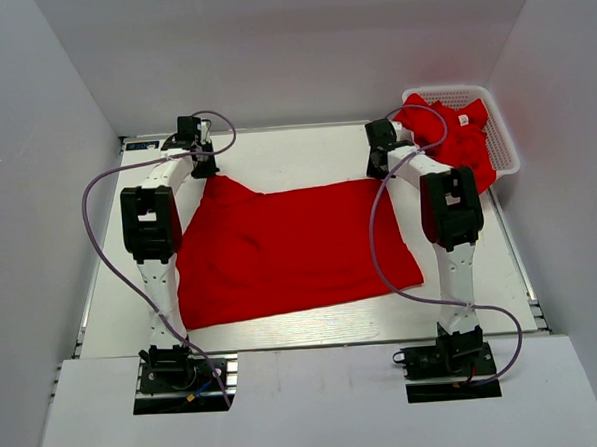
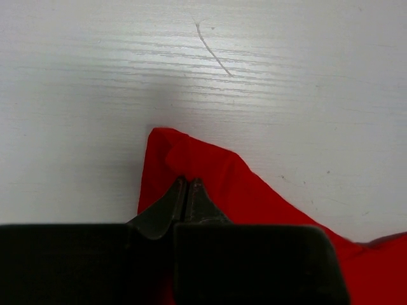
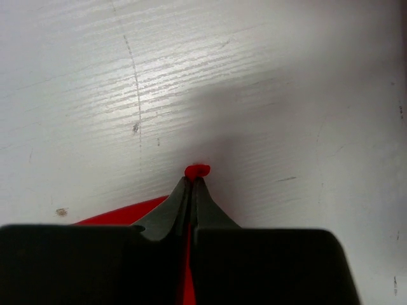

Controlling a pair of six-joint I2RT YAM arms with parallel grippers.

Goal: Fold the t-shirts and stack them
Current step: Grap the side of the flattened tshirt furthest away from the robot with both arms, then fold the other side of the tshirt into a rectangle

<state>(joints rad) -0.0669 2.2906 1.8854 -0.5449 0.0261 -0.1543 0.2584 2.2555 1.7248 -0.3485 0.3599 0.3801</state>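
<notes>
The robot's left gripper should next carry its corner of the t-shirt back across the t-shirt and let go of it at the t-shirt's near edge (image 1: pixel 226 318), since that edge lies back from the gripper.
A red t-shirt (image 1: pixel 290 249) lies spread flat across the middle of the white table. My left gripper (image 1: pixel 205 168) is shut on its far left corner, which shows in the left wrist view (image 2: pixel 191 159) just past the closed fingertips. My right gripper (image 1: pixel 380 165) is shut on the far right corner; a small red nub of cloth (image 3: pixel 197 170) pokes out beyond its tips. More red t-shirts (image 1: pixel 454 135) are piled in the basket at the back right.
A white plastic lattice basket (image 1: pixel 505 143) stands at the back right corner, close to the right arm. White walls enclose the table (image 1: pixel 295 154) on three sides. Purple cables loop from both arms.
</notes>
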